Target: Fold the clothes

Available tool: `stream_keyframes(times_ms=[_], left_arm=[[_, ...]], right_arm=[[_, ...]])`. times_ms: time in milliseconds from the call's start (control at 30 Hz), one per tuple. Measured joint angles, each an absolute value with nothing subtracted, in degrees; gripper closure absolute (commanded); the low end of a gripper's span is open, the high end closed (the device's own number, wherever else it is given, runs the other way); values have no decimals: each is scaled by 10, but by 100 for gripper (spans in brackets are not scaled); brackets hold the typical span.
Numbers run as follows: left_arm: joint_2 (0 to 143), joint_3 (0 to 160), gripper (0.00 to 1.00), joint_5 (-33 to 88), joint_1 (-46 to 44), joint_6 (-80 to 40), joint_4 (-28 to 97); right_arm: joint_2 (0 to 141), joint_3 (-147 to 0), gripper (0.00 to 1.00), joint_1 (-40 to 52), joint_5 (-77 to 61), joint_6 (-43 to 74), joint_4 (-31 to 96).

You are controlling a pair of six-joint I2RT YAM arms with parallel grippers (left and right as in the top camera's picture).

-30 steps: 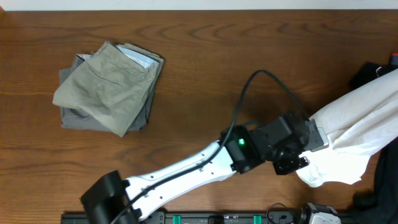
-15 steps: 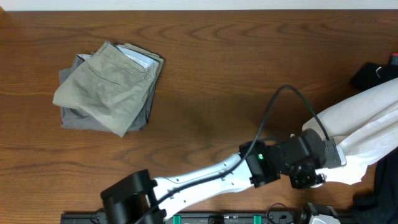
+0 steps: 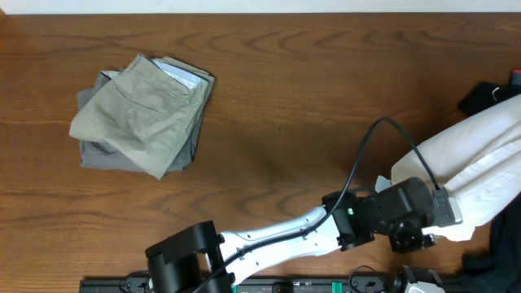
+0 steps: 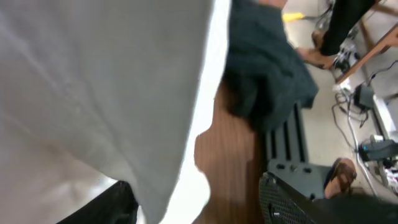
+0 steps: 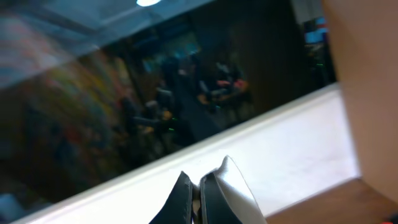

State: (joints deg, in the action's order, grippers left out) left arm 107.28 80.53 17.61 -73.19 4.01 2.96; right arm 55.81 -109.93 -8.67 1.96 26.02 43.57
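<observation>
My left gripper swings outward and to its left in the overhead view onto the T-shirt's loose lower end [image 3: 397, 173] next, since that end lies that way.
The clothes, a white T-shirt [image 3: 476, 155], hang at the table's right edge, stretched from the upper right down to a bunched lower end. My left gripper [image 3: 413, 238] is at that lower end, near the front edge. In the left wrist view the left gripper [image 4: 196, 193] is open, and the T-shirt [image 4: 93, 81] fills the left side, with its edge hanging between the two dark fingers [image 4: 109, 205]. In the right wrist view my right gripper [image 5: 196, 182] points upward at a wall, shut on a fold of the T-shirt [image 5: 235, 180]. The right gripper lies outside the overhead view.
Folded khaki and grey trousers [image 3: 142, 114] lie at the back left of the wooden table [image 3: 269, 122]. A black garment [image 3: 484, 98] lies at the right edge, seen also in the left wrist view [image 4: 267, 68]. A black rail [image 3: 285, 285] runs along the front edge.
My left arm has swung right and toward the front edge, to the shirt's lower end. The hanging shirt has hardly shifted. The right fingers stay shut.
</observation>
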Motion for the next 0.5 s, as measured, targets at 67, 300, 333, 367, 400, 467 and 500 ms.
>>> stream_keyframes(times_ms=[67,300,333,367,400,467,500], left_arm=[[1073,805,37,175,-736,39,27],[1073,805,37,157,-737,36,21],[1073,805,37,154,-737,34,18],[1074,805,37,150,-737,34,15],[1074,805,37,145,-737,34,12],[1075,805,37,134,-737,34,7],[1075,805,37,131,-737,33,3]], right_arm=[[558,-1100,99,-87,2,269,423],[558,-1109,99,-87,-46,287,416],[558,-1112,99,-87,-51,289,416],[558,-1114,99,-87,-54,290,415],[558,-1118,98,-87,-58,291,413],[558,-1126,99,-87,-65,294,410],[558,-1131,99,-87,-69,296,408]])
